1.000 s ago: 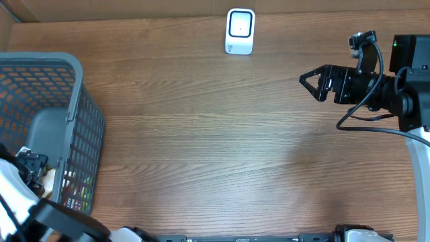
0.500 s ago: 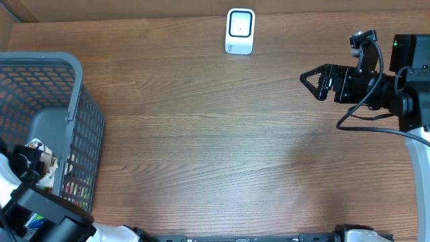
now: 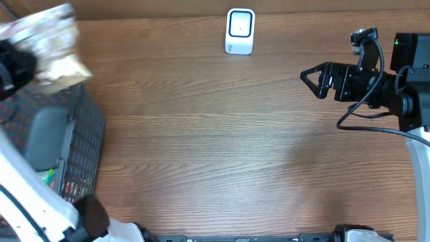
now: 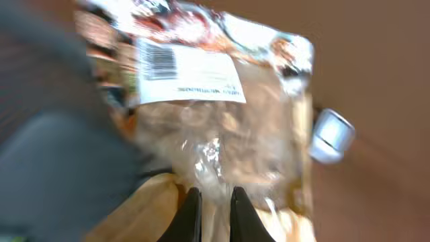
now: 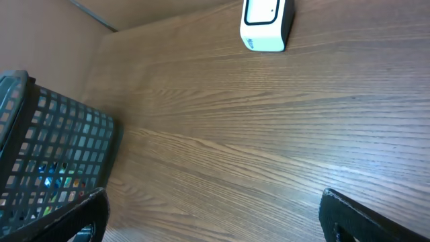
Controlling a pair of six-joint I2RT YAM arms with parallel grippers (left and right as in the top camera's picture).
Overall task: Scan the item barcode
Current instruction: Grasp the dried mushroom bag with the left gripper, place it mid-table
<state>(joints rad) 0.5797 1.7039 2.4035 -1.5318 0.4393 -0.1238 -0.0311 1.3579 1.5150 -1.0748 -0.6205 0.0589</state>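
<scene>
The bag [image 4: 222,114] will go from the basket toward my right gripper, but it will slip out of my left gripper before the fingers open and will land on the table in front of the scanner [image 3: 240,31].
A clear plastic bag of brownish food [image 3: 52,42] hangs blurred above the basket's far corner at the top left. My left gripper [image 4: 211,200] is shut on the bag's [image 4: 222,114] lower edge. A white label with a barcode [image 4: 159,64] faces the left wrist camera. The white scanner [image 3: 240,31] stands at the table's far edge, also seen as the scanner [image 5: 267,23] in the right wrist view. My right gripper [image 3: 310,78] hovers open at the right, with nothing between its fingers [image 5: 87,210].
A grey mesh basket [image 3: 86,144] holding colourful packs stands at the left edge, and the basket [image 5: 47,148] shows in the right wrist view too. Brown wooden tabletop [image 3: 222,141] stretches between the basket and the right arm.
My left gripper closed on the bag inside the basket and lifted it up and towards the far left corner. The right arm has stayed still.
</scene>
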